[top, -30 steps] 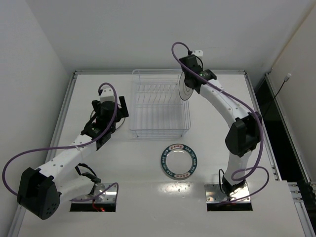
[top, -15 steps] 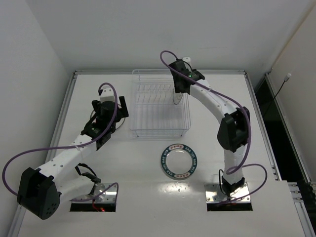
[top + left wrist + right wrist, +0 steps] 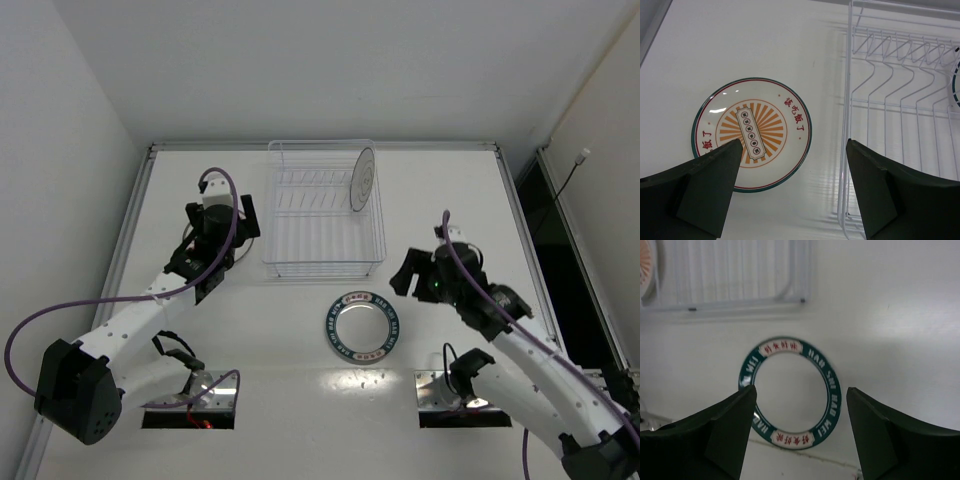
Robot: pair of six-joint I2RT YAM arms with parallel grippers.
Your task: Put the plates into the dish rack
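Observation:
The right gripper moves back down toward the teal-rimmed plate [image 3: 365,325] next, since it lies flat on the tabletop. The fingers then tilt around the plate's rim on the gripper's side.
The white plate with grey rings [image 3: 363,180] stands on edge in the right part of the clear dish rack [image 3: 290,215]. The teal-rimmed plate [image 3: 365,325] lies flat on the table in front of the rack, and my right gripper [image 3: 402,274] hovers open just to its right. In the right wrist view this plate [image 3: 790,392] lies between and beyond the open fingers [image 3: 801,390]. My left gripper [image 3: 245,217] is open at the rack's left side. In the left wrist view the orange-patterned plate [image 3: 751,132] lies flat left of the rack [image 3: 900,100], beyond the open gripper [image 3: 794,150].
The rack's left wall wire [image 3: 845,150] runs close to my left gripper's right finger. White walls enclose the table, and a raised rail [image 3: 130,230] runs along its left edge. Two cut-outs with cables [image 3: 190,400] sit at the near edge by the arm bases.
My right gripper opened and let go of the ringed plate, which now stands in the rack. The right arm then drew back to the near side beside the teal-rimmed plate. The left arm has not moved.

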